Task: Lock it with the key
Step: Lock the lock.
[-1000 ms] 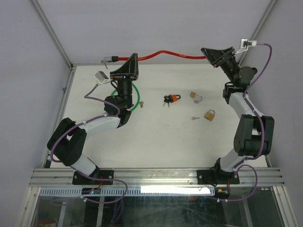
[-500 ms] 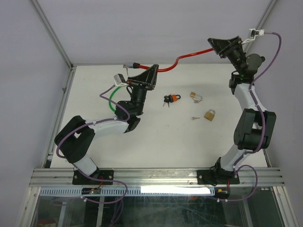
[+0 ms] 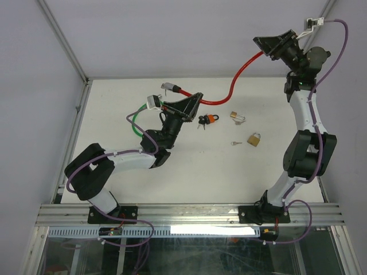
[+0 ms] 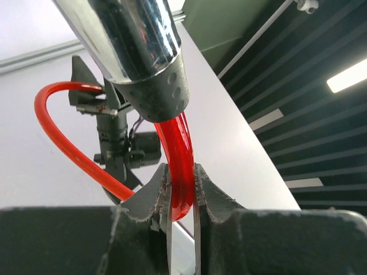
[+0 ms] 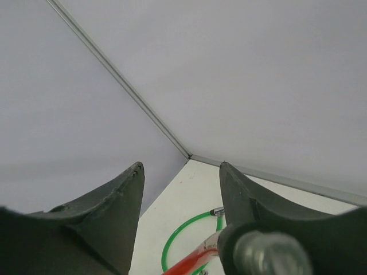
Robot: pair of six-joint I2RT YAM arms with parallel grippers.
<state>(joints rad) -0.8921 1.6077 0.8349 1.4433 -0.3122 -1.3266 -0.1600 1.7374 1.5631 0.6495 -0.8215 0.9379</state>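
The upper part of the red cable lies back of my right gripper's fingers. My right gripper should next move back and left in the top view and tilt down onto it.
My left gripper [image 3: 196, 98] [image 4: 180, 172] is shut on a red cable [image 3: 238, 77] [image 4: 182, 189], just below its chrome end piece [image 3: 170, 87] [image 4: 137, 51]. The cable arcs up to my right gripper [image 3: 261, 43] [image 5: 180, 169], raised high at the back right. Its jaws stand apart, with wall and table showing between them. The cable's other end [image 5: 264, 252] lies against the right finger. On the table lie a small loose key [image 3: 236, 143], a brass padlock [image 3: 254, 138], a second padlock [image 3: 237, 117], and an orange padlock with black keys [image 3: 207, 120].
A green cable loop [image 3: 133, 121] [image 5: 180, 240] lies on the table behind my left arm. Grey enclosure walls with metal frame bars [image 3: 63, 46] stand to the left, back and right. The rail [image 3: 189, 215] runs along the near edge.
My left gripper swung right toward the orange padlock, carrying the cable's chrome end. My right gripper rose and moved right, its jaws widening, and the red cable now bends steeply.
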